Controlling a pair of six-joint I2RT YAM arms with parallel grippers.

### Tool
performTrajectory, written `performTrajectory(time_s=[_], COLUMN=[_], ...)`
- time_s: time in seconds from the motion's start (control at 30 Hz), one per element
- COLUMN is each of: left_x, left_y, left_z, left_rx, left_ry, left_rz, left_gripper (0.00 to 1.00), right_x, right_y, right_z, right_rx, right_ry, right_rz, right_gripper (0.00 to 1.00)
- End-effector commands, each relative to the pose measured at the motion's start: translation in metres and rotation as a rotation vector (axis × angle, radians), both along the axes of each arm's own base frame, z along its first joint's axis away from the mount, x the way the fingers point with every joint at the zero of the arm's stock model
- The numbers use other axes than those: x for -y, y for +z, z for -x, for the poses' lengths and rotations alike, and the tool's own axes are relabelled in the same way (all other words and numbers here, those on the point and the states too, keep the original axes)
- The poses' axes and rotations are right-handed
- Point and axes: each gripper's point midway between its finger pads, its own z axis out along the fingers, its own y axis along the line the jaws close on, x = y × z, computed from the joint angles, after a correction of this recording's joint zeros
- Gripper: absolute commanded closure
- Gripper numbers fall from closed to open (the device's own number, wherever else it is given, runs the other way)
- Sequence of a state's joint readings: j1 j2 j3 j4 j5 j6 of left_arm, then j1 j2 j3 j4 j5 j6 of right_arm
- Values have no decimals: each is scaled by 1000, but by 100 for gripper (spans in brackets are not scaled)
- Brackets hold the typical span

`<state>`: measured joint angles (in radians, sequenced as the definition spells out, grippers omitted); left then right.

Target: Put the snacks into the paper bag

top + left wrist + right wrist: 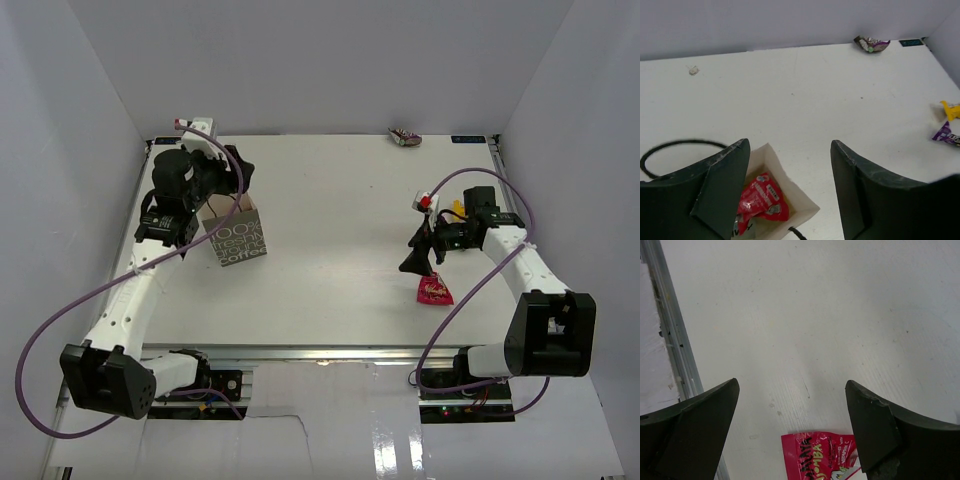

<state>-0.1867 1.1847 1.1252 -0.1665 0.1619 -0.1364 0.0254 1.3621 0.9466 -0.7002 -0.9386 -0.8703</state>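
Note:
The pink-red packet's middle [434, 290] [821, 459] is closer to the front bar than my right gripper's fingers are. I should move my right gripper down and back onto it next, with a turn.
The paper bag [238, 238] stands open at the left of the table. In the left wrist view its pale inside [780, 175] holds a pink-red packet [762, 200]. My left gripper [228, 185] is open and empty just above the bag's mouth, with one finger [722, 175] over the opening. My right gripper [422, 262] is open and empty, hovering over a pink-red packet [433, 290] lying flat, which also shows in the right wrist view [822, 457]. A yellow packet [456, 210] lies behind the right wrist. A purple packet [405, 136] lies by the back wall.
In the left wrist view, a second purple packet [946, 133] lies beside the yellow one [950, 109], and the far purple one [871, 44] shows by the wall. The bag's black cord handle [670, 147] loops out to the left. The table's metal front rail [670, 340] lies near my right gripper.

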Motion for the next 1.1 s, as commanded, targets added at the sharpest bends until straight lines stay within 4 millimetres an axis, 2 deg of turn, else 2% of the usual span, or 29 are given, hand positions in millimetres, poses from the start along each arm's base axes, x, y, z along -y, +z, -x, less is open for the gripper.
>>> performTrajectory(time_s=[0.0,0.03,0.1,0.13,0.2,0.23,0.27,0.3,0.33,0.37,0.43,0.47,0.53,0.63,0.8,0.87,0.93,0.97,1.0,1.07], left_x=[19,24,36,39,45,46,45,44,43,42,39,38,34,29,26,26,24,23,23,21], left_y=[58,72,85,97,104,102,109,108,109,105,101,90,91,84,80,81,82,83,83,90], left_z=[11,15,27,34,45,49,59,63,67,76,83,86,96,105,114,117,121,123,124,131], left_rx=[115,137,154,172,182,175,196,192,197,190,189,167,178,170,164,168,176,179,182,205], left_ry=[-109,-138,-215,-237,-282,-289,-292,-288,-284,-280,-265,-258,-241,-218,-208,-207,-205,-200,-200,-198], left_rz=[80,111,144,172,198,220,233,247,259,281,301,313,321,326,327,332,336,338,340,345], left_gripper=[23,21,17,15,10,9,9,7,7,7,7,7,6,5,5,5,5,5,5,5], right_x=[12,19,27,35,49,63,73,82,105,114,116,112,100,104,86,82,80,80,80,81], right_y=[13,6,-1,-11,-22,-36,-44,-51,-60,-68,-75,-78,-83,-87,-107,-113,-115,-117,-117,-113], right_z=[-30,-32,-29,-19,-9,1,2,3,1,3,14,22,33,22,14,12,7,7,6,4], right_rx=[-17,-47,-59,-92,-88,-114,-115,-146,-144,-160,-239,-280,-347,-381,-471,-492,-485,-486,-476,-449], right_ry=[-146,-184,-181,-171,-135,-143,-164,-245,-333,-388,-451,-449,-481,-562,-547,-545,-553,-557,-559,-562], right_rz=[50,101,191,281,389,490,556,610,753,799,812,795,726,736,668,651,635,639,636,629], right_gripper=[7,5,3,2,2,2,2,3,10,10,10,10,9,8,0,6,20,36,47,63])
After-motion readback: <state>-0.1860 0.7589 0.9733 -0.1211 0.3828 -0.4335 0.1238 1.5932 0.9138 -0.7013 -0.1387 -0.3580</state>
